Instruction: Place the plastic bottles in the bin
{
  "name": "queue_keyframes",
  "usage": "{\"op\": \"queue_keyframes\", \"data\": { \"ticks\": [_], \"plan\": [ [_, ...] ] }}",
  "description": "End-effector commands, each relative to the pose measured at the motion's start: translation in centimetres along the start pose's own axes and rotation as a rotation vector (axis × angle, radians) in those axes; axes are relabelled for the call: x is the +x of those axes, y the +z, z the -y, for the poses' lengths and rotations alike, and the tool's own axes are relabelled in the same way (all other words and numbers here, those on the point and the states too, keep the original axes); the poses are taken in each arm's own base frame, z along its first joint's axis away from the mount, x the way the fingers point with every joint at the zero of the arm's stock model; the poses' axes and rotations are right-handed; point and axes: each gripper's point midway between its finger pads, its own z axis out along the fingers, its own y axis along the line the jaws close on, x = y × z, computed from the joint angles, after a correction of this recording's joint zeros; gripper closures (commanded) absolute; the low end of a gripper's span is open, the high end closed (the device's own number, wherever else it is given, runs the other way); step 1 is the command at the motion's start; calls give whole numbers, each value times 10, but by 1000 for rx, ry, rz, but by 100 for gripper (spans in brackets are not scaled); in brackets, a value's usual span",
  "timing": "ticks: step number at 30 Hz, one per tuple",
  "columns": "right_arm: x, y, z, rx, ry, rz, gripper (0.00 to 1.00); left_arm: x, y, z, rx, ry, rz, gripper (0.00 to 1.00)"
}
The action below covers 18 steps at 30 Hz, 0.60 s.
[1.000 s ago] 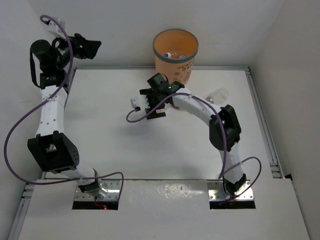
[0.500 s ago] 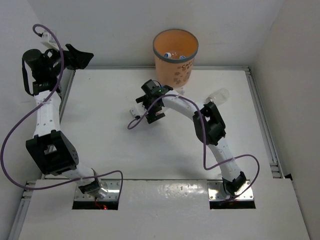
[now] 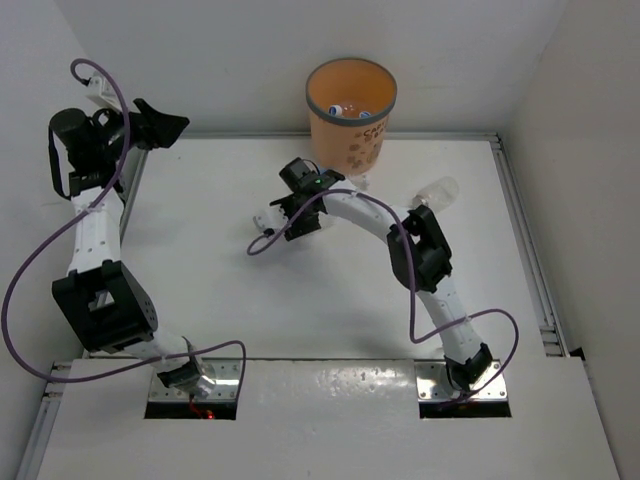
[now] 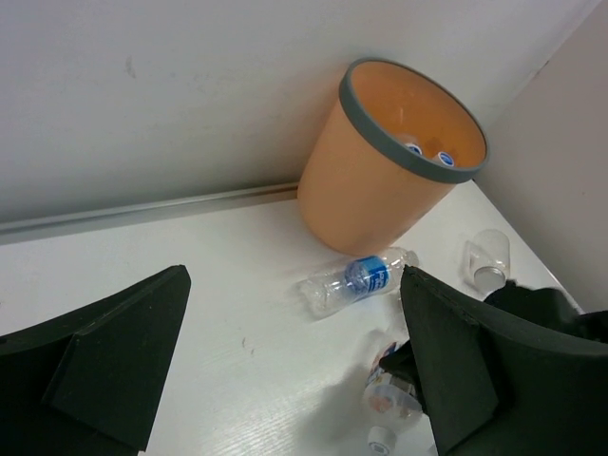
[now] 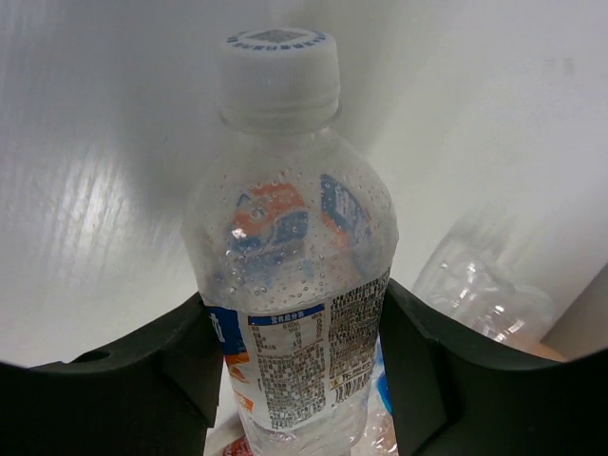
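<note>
The bottle in my right gripper needs to go up above the bin's grey rim next, then outward, and I need to release it inside, because the bin's opening is outward and higher.
The bin is an orange bucket with a grey rim at the back of the table, and two bottle caps show inside it. My right gripper is shut on a clear white-capped bottle with an orange and blue label, its fingers pressed against both sides. In the left wrist view that bottle lies low on the table. A blue-labelled bottle lies at the bin's foot. Another clear bottle lies to the right. My left gripper is open and raised at the far left.
White walls close in the table at the back and on both sides. A metal rail runs along the right edge. A purple cable hangs from the right wrist. A crumpled clear bottle lies just behind the held one.
My right gripper moved slightly left over the white-capped bottle and closed on it. My left arm turned a little at the far left, still open.
</note>
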Motion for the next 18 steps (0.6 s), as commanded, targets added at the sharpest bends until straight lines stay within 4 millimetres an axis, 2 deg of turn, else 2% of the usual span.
{"op": "queue_keyframes", "data": {
  "ticks": [1,2,3,4,5,6,7,8,9,10,11,13,14,15,16,17,18],
  "plan": [
    [-53,-98,66,235,179,216,58,-19,-10,17,31,62,55,0],
    [-65,-139,94,362,183,281,58,-18,-9,22,41,67,57,0],
    [-58,-157,107,418,219,296,59,-12,-9,20,38,56,48,0],
    [-60,-176,121,487,299,343,59,-12,-8,26,51,67,54,0],
    [-63,-218,144,608,303,390,62,-5,-6,27,59,59,46,0],
    [-44,-243,162,701,418,435,64,-10,-7,31,66,80,62,0],
    [-36,-261,172,761,453,462,68,-3,-4,34,76,78,50,0],
    [-31,-298,188,884,472,498,73,-5,-4,34,78,85,55,0],
    [-14,-328,201,987,566,568,84,-3,-1,39,92,84,51,0],
    [14,-360,211,1134,611,559,88,-1,3,45,107,83,47,0],
    [36,-381,218,1228,632,568,91,1,5,50,120,82,43,0],
    [81,-407,220,1328,750,585,96,3,7,54,131,81,40,0],
    [90,-432,224,1412,760,616,97,7,7,52,128,73,33,0],
    [102,-433,227,1431,862,680,98,12,10,53,127,72,27,0],
    [133,-442,224,1476,908,669,100,13,8,54,127,72,27,0],
    [144,-445,231,1504,958,724,100,21,10,55,133,63,17,0],
    [151,-444,232,1501,1019,770,100,20,10,54,123,63,22,0]
  ]
}}
